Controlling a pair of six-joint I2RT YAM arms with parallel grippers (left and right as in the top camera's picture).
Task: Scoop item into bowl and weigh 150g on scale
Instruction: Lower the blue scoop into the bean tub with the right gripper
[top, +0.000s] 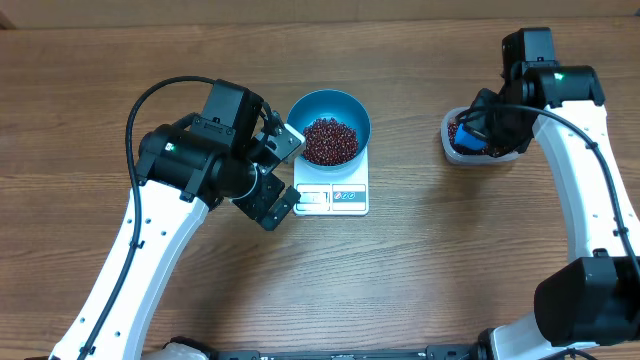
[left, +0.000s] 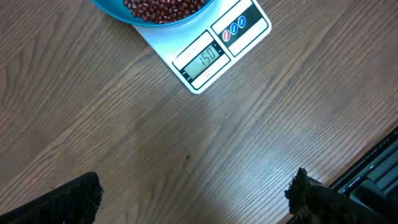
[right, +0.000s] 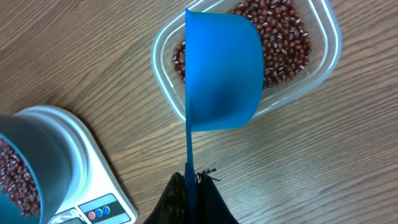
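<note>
Next, my right gripper lowers to rest the blue scoop in the clear tub (right: 323, 59) of beans and releases the scoop's handle, since the tub lies below the gripper.
The blue bowl (top: 329, 122) stands on the white scale (top: 335, 196) and holds a heap of red-brown beans (top: 329, 140). In the left wrist view the scale (left: 214, 56) has its display lit, with the bowl (left: 134, 14) at the top edge. My left gripper (top: 282, 175) hangs open just left of the scale, with bare table between its fingertips (left: 81, 196). My right gripper (right: 189, 186) is shut on the handle of a blue scoop (right: 221, 71), which hangs over the clear tub (right: 323, 59) of beans (right: 280, 37).
The clear tub (top: 478, 140) sits at the back right, under my right arm (top: 560, 95). Bare wooden table lies in front of the scale. A dark rail (left: 373, 174) runs along the table's near edge.
</note>
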